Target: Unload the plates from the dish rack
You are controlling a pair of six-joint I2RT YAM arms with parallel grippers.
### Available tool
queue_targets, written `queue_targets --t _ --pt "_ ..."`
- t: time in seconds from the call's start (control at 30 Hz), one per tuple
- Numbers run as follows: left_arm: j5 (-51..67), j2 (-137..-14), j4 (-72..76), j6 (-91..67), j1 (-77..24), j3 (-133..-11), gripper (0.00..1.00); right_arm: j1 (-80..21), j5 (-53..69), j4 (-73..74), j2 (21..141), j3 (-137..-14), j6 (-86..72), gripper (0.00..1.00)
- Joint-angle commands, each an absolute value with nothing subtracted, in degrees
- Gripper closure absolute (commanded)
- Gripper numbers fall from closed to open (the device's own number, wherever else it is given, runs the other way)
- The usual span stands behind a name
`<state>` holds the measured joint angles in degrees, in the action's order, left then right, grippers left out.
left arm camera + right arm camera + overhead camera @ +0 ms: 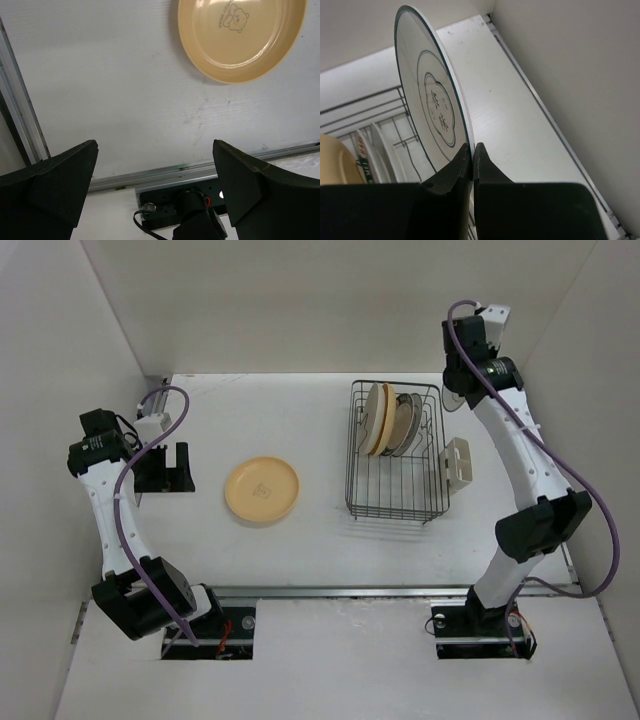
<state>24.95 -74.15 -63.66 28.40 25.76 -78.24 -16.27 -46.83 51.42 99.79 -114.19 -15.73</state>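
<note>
I should swing my right gripper over the rack's far end next, then lower the white plate, turned flatter, beyond the yellow-orange plate, where the table is empty.
The black wire dish rack [397, 485] stands right of centre with several plates [385, 420] upright in its far end, cream ones and grey-white ones. My right gripper [471, 146] is shut on the rim of a white plate with dark rings [432, 107] and holds it upright, above the rack's far right corner [452, 397]. The rack's plates [340, 162] show below it. A yellow-orange plate with a bear print [261, 490] lies flat on the table and shows in the left wrist view [240, 35]. My left gripper [155, 150] is open and empty, left of that plate [168, 466].
A beige plastic holder [457, 462] hangs on the rack's right side. White walls close in the table at the back and on both sides. A metal rail [340, 591] runs along the near edge by the arm bases.
</note>
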Motion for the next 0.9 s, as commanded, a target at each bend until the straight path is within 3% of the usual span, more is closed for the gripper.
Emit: queue_targets --t 0.0,0.17,0.33,0.43,0.67,0.87 --pt "25.14 -73.04 -64.34 28.48 25.75 -78.57 0.01 -18.8 -49.14 50.01 94.93 -121.72 -14.68 1.0" --pt "28.55 -74.18 -63.81 27.33 25.75 -78.05 0.01 -24.51 -38.0 40.71 94.31 -123.93 -12.57 1.0" --pt "32.86 -74.18 -64.95 27.86 25.75 -78.05 0.01 -27.15 -9.74 27.89 100.51 -120.5 -16.6 1.0" --pt "34.1 -74.18 -66.09 29.0 25.75 -77.52 0.01 -28.56 1.27 23.57 106.85 -123.21 -21.7 1.0" --pt "31.55 -74.88 -65.57 29.0 25.75 -75.24 0.01 -31.28 9.13 13.39 125.66 -131.3 -36.1 1.0" --pt "31.55 -76.72 -65.04 28.3 25.75 -75.23 0.01 -33.31 3.17 8.26 138.77 -134.47 -53.32 1.0"
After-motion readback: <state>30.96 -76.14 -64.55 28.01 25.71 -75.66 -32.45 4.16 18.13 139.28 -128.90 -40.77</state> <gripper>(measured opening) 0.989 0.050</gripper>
